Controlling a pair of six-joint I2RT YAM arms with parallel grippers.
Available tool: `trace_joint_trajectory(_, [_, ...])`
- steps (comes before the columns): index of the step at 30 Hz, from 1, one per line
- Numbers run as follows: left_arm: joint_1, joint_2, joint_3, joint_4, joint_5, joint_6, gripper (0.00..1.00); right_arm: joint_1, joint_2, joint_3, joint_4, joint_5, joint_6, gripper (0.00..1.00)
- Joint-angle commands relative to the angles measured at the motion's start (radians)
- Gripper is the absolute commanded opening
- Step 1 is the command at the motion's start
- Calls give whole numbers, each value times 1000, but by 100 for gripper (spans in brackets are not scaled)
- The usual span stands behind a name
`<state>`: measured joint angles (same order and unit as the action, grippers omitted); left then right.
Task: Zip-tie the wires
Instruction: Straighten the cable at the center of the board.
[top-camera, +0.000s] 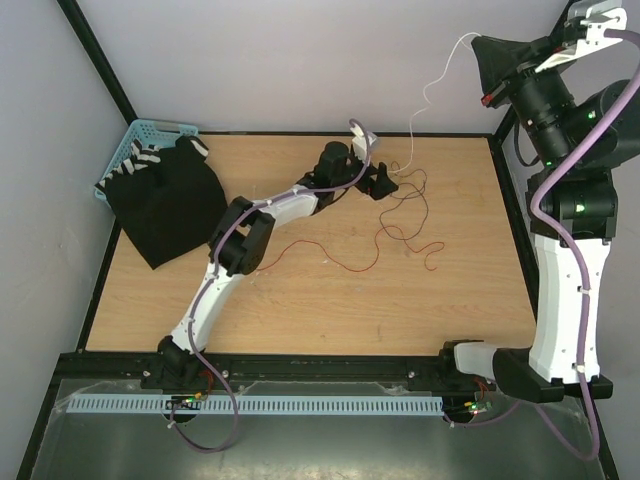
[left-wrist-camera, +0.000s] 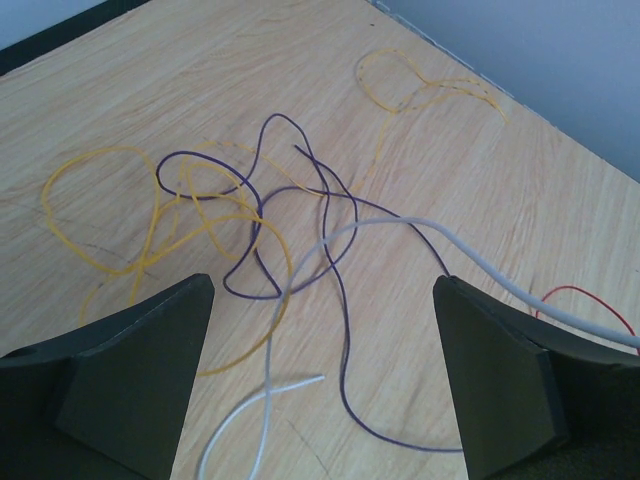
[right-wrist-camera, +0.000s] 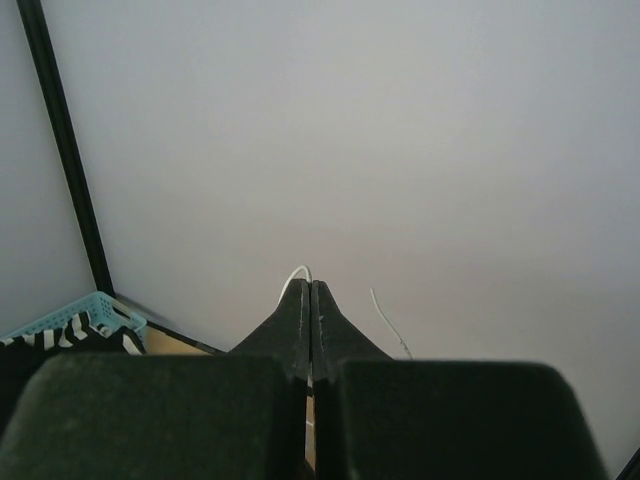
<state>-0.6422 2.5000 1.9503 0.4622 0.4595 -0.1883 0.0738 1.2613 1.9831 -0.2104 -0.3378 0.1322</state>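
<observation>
The hanging whitish wire's arched part (top-camera: 410, 158) (left-wrist-camera: 388, 221) crosses between the open fingers, so my left gripper's fingers tilt up toward it next, before closing on it.
The wires (top-camera: 405, 215) lie in a loose tangle at the back middle of the table, with a red strand (top-camera: 350, 262) trailing toward the centre. My left gripper (top-camera: 388, 181) hovers at the tangle's left edge, open and empty. In the left wrist view its jaws (left-wrist-camera: 322, 282) stand wide apart over yellow (left-wrist-camera: 150, 230), purple (left-wrist-camera: 340, 300) and whitish (left-wrist-camera: 400, 222) strands. My right gripper (top-camera: 479, 42) is raised high at the back right, shut on a whitish wire (top-camera: 425, 95) that hangs down to the tangle. That wire's end shows at its tips (right-wrist-camera: 297, 272). I cannot make out the zip tie.
A blue basket (top-camera: 135, 140) stands at the back left with a black cloth (top-camera: 165, 200) spilling out of it onto the table. The basket also shows in the right wrist view (right-wrist-camera: 90, 315). Grey walls close the back and sides.
</observation>
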Motion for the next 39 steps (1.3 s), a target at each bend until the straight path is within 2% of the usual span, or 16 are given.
trace_joint_trajectory(1, [-12, 49, 104, 44, -25, -22, 93, 3, -36, -22, 61, -25, 17, 0])
trace_joint_trajectory(10, [-24, 151, 268, 59, -34, -91, 92, 3, -67, -60, 84, -25, 26, 0])
trace_joint_trajectory(17, [-25, 207, 360, 79, -54, -116, 76, 3, -110, -107, 105, -25, 41, 0])
trace_joint_trajectory(20, [-19, 209, 371, 117, -62, -133, 56, 3, -135, -134, 111, -8, 39, 0])
trace_joint_trajectory(22, [-9, 191, 359, 127, -63, -136, 30, 3, -152, -152, 105, 26, 24, 0])
trace_joint_trajectory(24, [6, 151, 321, 131, -64, -117, 11, 3, -156, -152, 57, 95, 1, 0])
trace_joint_trajectory(27, [32, 61, 245, 134, -66, -66, 2, 3, -170, -181, 22, 178, -25, 0])
trace_joint_trajectory(30, [63, -3, 236, 153, -50, -66, 0, 3, -183, -230, 23, 191, -19, 0])
trace_joint_trajectory(39, [111, -144, 342, 270, -90, -115, 0, 3, -197, -346, 65, 158, 11, 0])
